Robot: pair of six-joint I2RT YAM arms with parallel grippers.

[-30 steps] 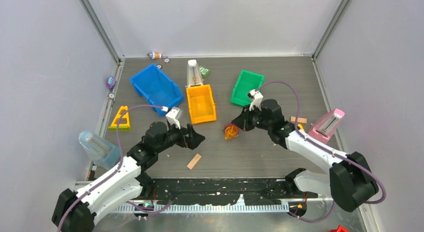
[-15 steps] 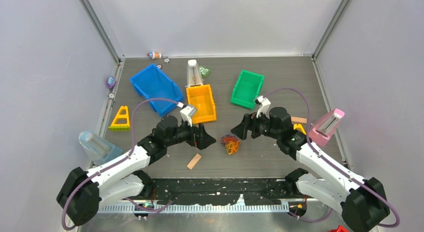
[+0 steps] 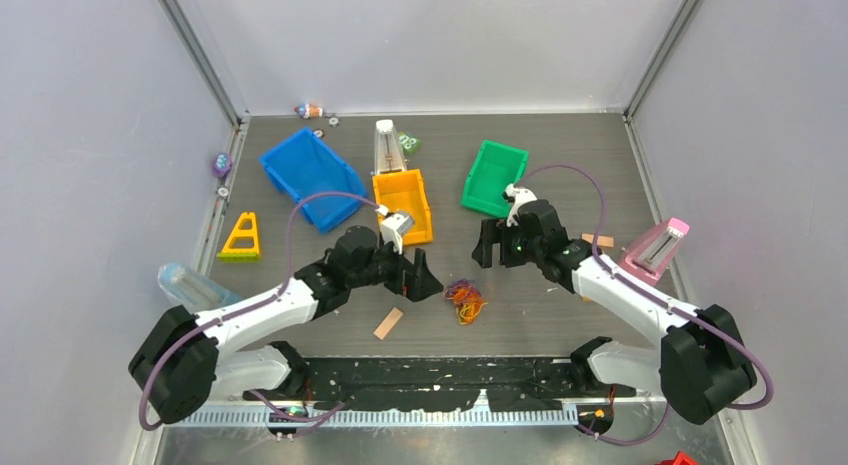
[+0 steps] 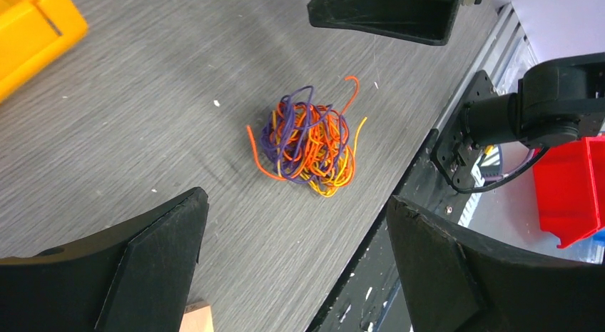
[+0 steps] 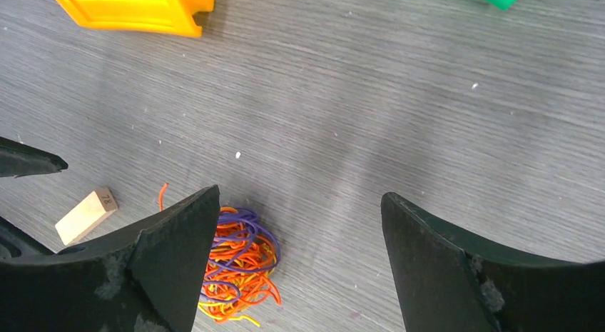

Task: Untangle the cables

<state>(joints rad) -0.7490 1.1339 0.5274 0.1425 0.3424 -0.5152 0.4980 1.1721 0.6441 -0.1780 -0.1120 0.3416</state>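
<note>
My left gripper is open, and the tangle is below it and to its right in the top view. My left gripper will lower its fingers that way onto the near side of the tangle.
The cables (image 3: 464,300) lie as one small tangle of orange, yellow and purple strands on the grey table, near its front edge. My left gripper (image 3: 424,278) stands open just left of the tangle, not touching it. In the left wrist view the cables (image 4: 307,143) sit ahead of the open left gripper (image 4: 297,198). My right gripper (image 3: 488,251) is open, above and to the right of the tangle and apart from it. The right wrist view shows the cables (image 5: 239,264) partly hidden behind the left finger of the open right gripper (image 5: 300,194).
An orange bin (image 3: 403,207), a blue bin (image 3: 312,177) and a green bin (image 3: 494,175) stand behind the arms. A small wooden block (image 3: 388,323) lies left of the tangle. A pink box (image 3: 655,250), a yellow triangle (image 3: 241,237) and a clear bottle (image 3: 193,293) sit at the sides.
My right gripper has opened and let go of the tangle, which now lies nearer the front edge, then drawn back. My left arm has reached right, up to the tangle.
</note>
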